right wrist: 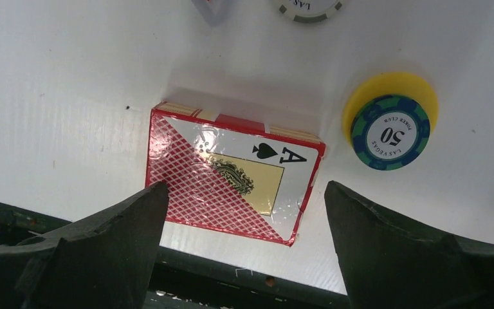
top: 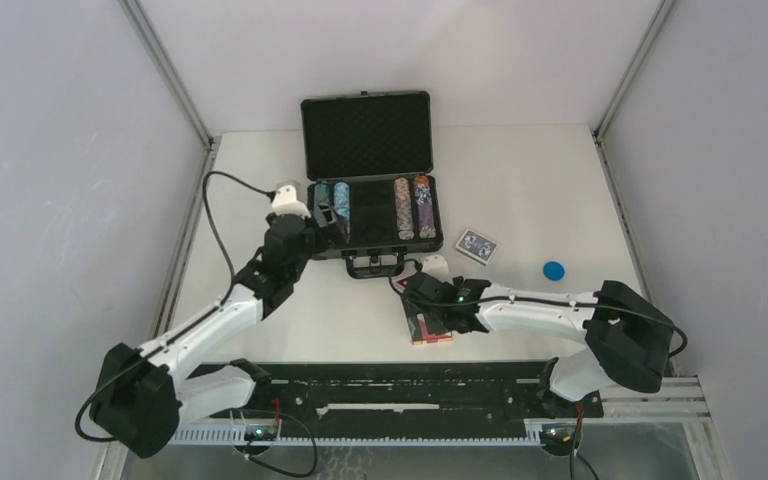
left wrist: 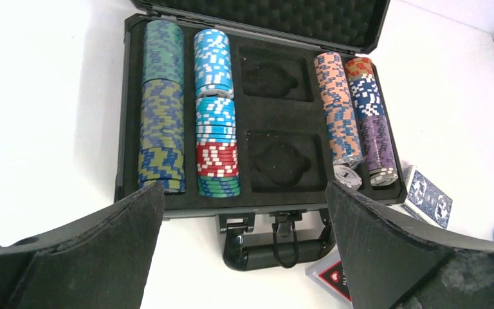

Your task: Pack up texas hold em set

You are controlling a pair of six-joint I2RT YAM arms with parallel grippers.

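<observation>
My right gripper shifts toward the right in the wrist view next and closes around the blue-green chip's rim, because it stands clear atop the yellow disc.
The black briefcase [top: 368,132] stands open at the table's back, lid up. Rows of multicoloured poker chips [left wrist: 215,109] fill its side channels, and both middle card slots [left wrist: 282,158] are bare foam. My left gripper [left wrist: 244,190] hangs open over the case's front left, above the handle [left wrist: 276,248]. A red card deck [right wrist: 231,180] lies flat near the table's front edge. My right gripper [right wrist: 246,188] is open just above it, a finger on each side, not touching. The blue deck [top: 477,245] lies right of the case.
A blue-green 50 chip [right wrist: 390,132] rests on a yellow disc right of the red deck. A white chip [right wrist: 309,8] lies beyond them. A blue round button [top: 554,269] sits at the right. The black rail [right wrist: 231,277] borders the table's near edge.
</observation>
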